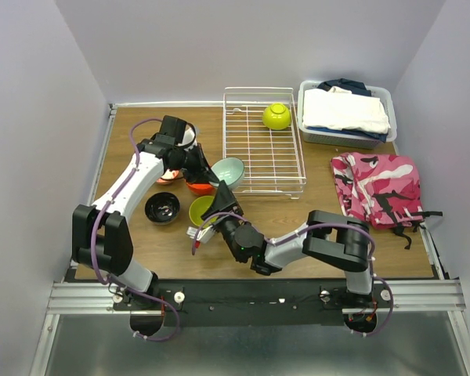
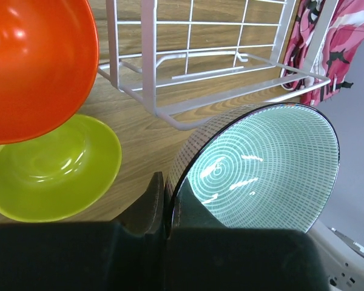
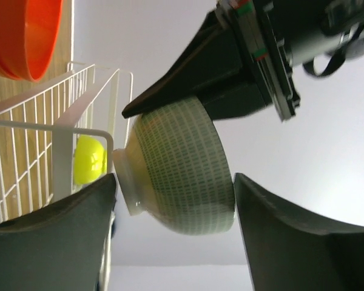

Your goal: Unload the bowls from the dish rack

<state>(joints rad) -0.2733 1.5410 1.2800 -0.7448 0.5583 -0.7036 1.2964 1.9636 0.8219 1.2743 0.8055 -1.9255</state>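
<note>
The pale blue bowl [image 1: 229, 171] [image 2: 261, 167] is clear of the rack, so my left gripper needs to move past the orange bowl and down onto the white-and-red bowl.
My left gripper [image 1: 207, 168] [image 2: 168, 182] is shut on the rim of the pale blue bowl [image 1: 229, 171] [image 2: 261, 167], held tilted above the table by the near left corner of the white wire dish rack [image 1: 254, 157] [image 2: 170, 103]. My right gripper [image 1: 206, 219] [image 3: 175, 179] is open below it, looking up at that bowl [image 3: 182, 176]. One lime-green bowl [image 1: 276, 117] [image 3: 89, 159] sits in the rack. On the table are a lime-green bowl [image 1: 201, 207] [image 2: 51, 170], an orange bowl [image 1: 200, 187] [image 2: 33, 60] and a dark-inside bowl [image 1: 162, 207]. The left arm partly hides a white-and-red bowl [image 1: 188, 137].
A grey bin of folded clothes [image 1: 346, 113] stands right of the rack at the back. A pink camouflage backpack [image 1: 376, 188] [image 2: 346, 36] lies at the right. White walls enclose the table on three sides.
</note>
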